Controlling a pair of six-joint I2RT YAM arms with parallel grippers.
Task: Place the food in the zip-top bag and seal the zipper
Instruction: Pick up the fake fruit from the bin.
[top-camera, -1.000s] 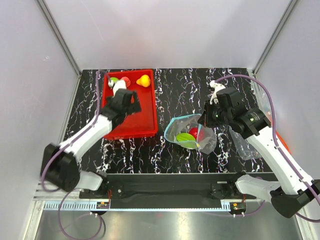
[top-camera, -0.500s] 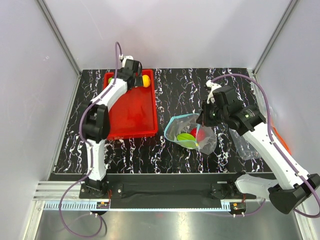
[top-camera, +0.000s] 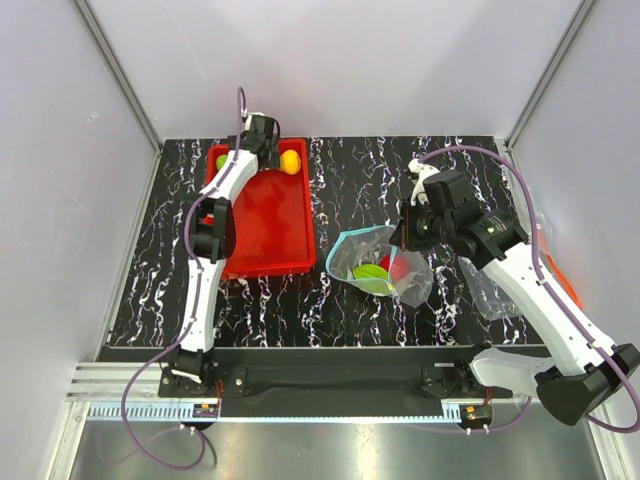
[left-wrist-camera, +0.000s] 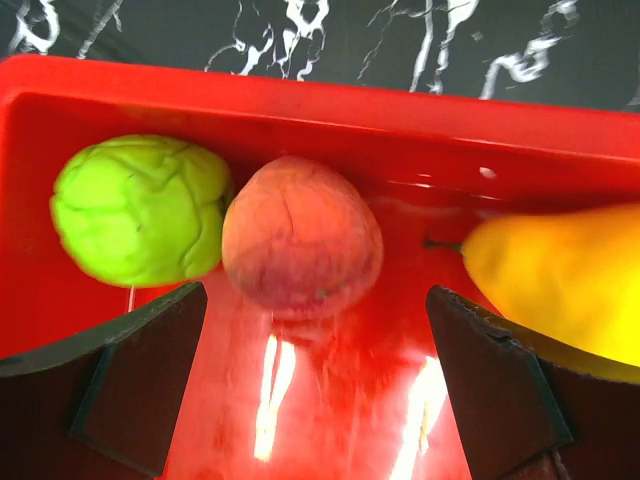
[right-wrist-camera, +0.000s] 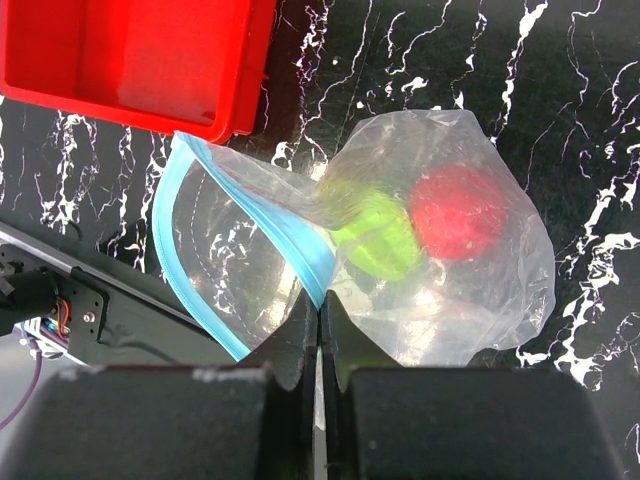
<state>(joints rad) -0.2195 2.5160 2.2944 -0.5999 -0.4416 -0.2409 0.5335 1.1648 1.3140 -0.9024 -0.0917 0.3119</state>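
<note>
The pinkish-orange peach (left-wrist-camera: 300, 243) is below my left gripper, between its spread fingers, so I will lower them around the sides of the peach and close on it.
My left gripper (top-camera: 262, 142) is open over the far end of the red tray (top-camera: 262, 222). In the left wrist view (left-wrist-camera: 315, 300) the pinkish-orange peach (left-wrist-camera: 300, 243) lies just ahead between the spread fingers. A green piece (left-wrist-camera: 138, 210) lies to its left and the yellow pear (left-wrist-camera: 560, 290) to its right. My right gripper (right-wrist-camera: 320, 305) is shut on the light-blue zipper (right-wrist-camera: 300, 235) of the zip-top bag (top-camera: 385, 268) and holds its mouth open. The red apple (right-wrist-camera: 458, 212) and a second green piece (right-wrist-camera: 378, 238) lie inside the bag.
Other clear plastic (top-camera: 495, 290) with an orange-red strip (top-camera: 566, 282) lies at the table's right edge. The tray's near corner (right-wrist-camera: 215, 125) sits close to the bag's mouth. White walls enclose the black marbled table (top-camera: 350, 180).
My left arm has stretched from the tray's middle to its far end, over the fruits. My right gripper has shifted slightly left, still holding the bag.
</note>
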